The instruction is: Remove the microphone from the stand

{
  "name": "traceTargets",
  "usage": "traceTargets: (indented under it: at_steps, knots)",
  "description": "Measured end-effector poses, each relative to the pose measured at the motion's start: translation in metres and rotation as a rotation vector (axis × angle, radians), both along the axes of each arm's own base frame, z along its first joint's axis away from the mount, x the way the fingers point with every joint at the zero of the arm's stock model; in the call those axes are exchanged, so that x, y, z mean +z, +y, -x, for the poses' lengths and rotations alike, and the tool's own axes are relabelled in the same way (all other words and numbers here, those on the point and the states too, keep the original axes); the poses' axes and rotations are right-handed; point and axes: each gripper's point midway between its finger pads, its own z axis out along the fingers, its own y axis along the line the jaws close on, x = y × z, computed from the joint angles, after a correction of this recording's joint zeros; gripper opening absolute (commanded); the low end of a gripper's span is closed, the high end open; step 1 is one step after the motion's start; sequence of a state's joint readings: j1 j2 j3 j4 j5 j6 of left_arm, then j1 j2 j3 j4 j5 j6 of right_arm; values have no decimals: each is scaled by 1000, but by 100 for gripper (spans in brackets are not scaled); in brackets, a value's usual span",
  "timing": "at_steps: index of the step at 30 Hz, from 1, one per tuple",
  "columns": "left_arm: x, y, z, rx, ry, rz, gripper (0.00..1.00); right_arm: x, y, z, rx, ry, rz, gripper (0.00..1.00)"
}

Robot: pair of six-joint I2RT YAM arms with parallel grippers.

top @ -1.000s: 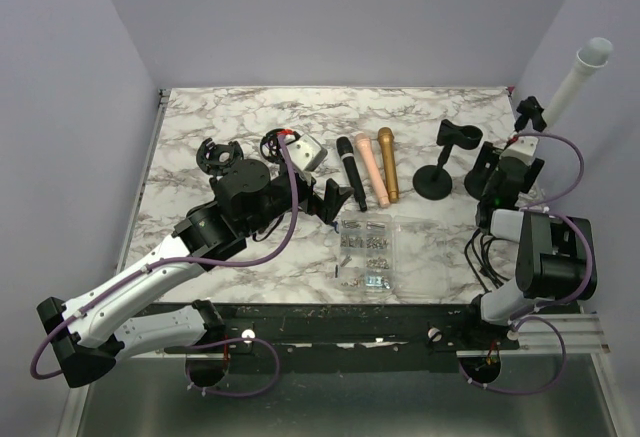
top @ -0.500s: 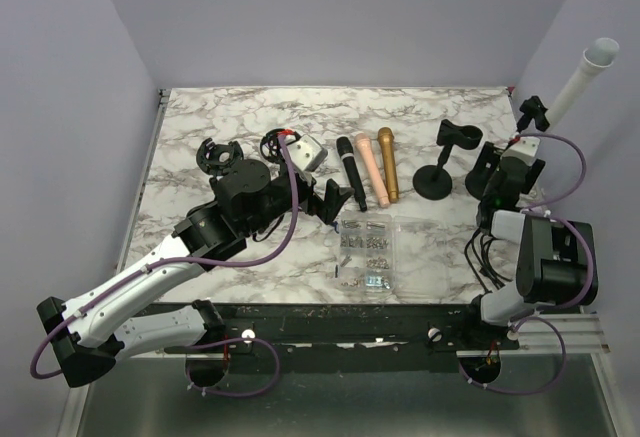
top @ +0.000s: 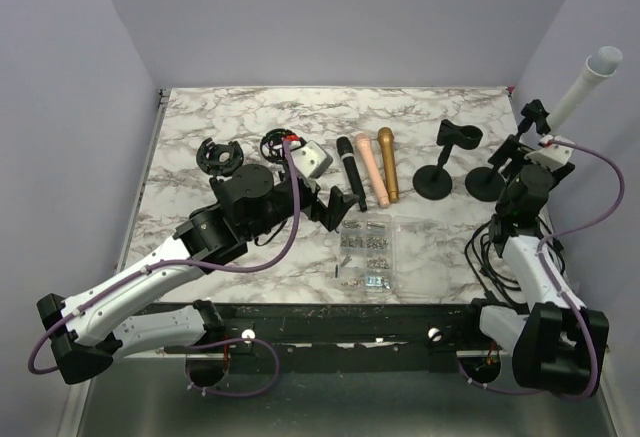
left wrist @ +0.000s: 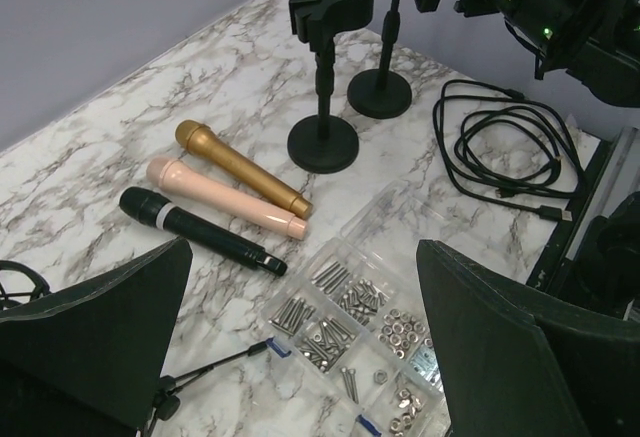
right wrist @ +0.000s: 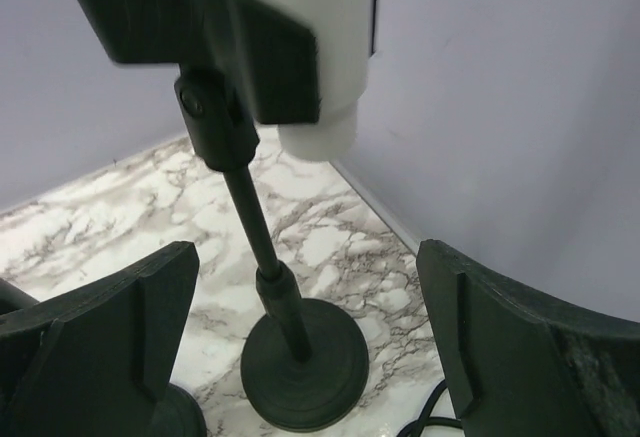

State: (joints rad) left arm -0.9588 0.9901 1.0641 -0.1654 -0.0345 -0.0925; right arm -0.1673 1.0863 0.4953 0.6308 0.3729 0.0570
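Observation:
The white microphone's bare handle above the clip is higher and outward, so my right gripper will next raise its open fingers outward and close around the handle there.
A white microphone (top: 585,81) sits tilted in the clip (top: 530,113) of a black stand (top: 486,185) at the table's far right. The right wrist view shows the microphone (right wrist: 300,47) just above, with the clip (right wrist: 190,27) and the stand's round base (right wrist: 305,362) below. My right gripper (top: 508,154) is open in front of the stand's pole and touches nothing; its point in the wrist view (right wrist: 305,257) lies level with the pole. My left gripper (top: 335,205) is open over the table's middle, and in its own view (left wrist: 305,257) it hangs above a box of screws (left wrist: 370,327).
An empty second stand (top: 436,181) stands left of the first. Black (top: 351,172), pink (top: 370,167) and gold (top: 388,162) microphones lie side by side. The clear screw box (top: 366,254) sits near them. A coiled cable (top: 485,252) lies at the right. Black round parts (top: 218,155) lie at the back left.
My right arm has unfolded and risen, bringing its open gripper up to the stand with the white microphone. The left arm has shifted only slightly.

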Motion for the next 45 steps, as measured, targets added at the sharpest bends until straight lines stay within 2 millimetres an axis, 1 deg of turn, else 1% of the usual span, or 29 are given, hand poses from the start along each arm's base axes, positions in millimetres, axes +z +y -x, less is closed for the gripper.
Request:
traceTargets:
  at_steps: [3,7,10,12,14,15,17,18,20,21,23,26,29,31,32,33,34,38,43,45]
  knots:
    - [2,-3,7,-22,-12,-2,98,24,-2,7,-23,-26,-11,100]
    - [8,-2,13,-33,-29,9,98,60,-4,7,-33,-64,-14,100]
    - [11,0,14,-31,-35,14,98,94,-7,3,-48,-99,-20,100]
    - [11,1,13,-28,-37,14,98,121,-12,0,-81,-137,-33,100]
    - [11,1,12,-23,-38,12,98,144,-18,0,-121,-172,-49,100]
    - [11,1,12,-22,-39,11,98,153,-21,0,-140,-187,-56,100]
    - [11,2,12,-19,-42,9,98,163,-26,0,-173,-201,-64,100]
    - [11,2,11,-15,-43,7,98,166,-29,-1,-187,-201,-66,100]
    - [10,2,10,-10,-46,1,98,164,-33,-4,-215,-187,-69,99]
    - [9,2,9,-8,-46,-2,98,162,-36,-6,-234,-176,-70,98]
    - [6,1,7,-3,-45,-11,99,156,-41,-11,-261,-148,-65,92]
    - [2,-1,4,1,-40,-24,98,144,-46,-16,-289,-103,-49,81]
    - [-4,-4,2,5,-32,-38,98,138,-49,-19,-295,-73,-27,64]
    - [-7,-5,0,7,-28,-46,98,140,-49,-21,-294,-75,-14,48]
    - [-8,-6,0,8,-25,-49,98,142,-49,-22,-291,-79,-6,43]
    - [-10,-7,-1,8,-22,-54,98,144,-49,-24,-286,-87,2,34]
    - [-12,-8,-1,8,-20,-57,98,146,-48,-25,-279,-98,5,28]
    - [-19,-10,-3,9,-10,-73,98,148,-46,-36,-246,-126,26,18]
    - [-23,-10,-6,21,-6,-81,98,155,-38,-64,-152,-180,80,1]
    - [-24,-11,-7,26,-2,-82,98,160,-32,-80,-99,-199,99,1]
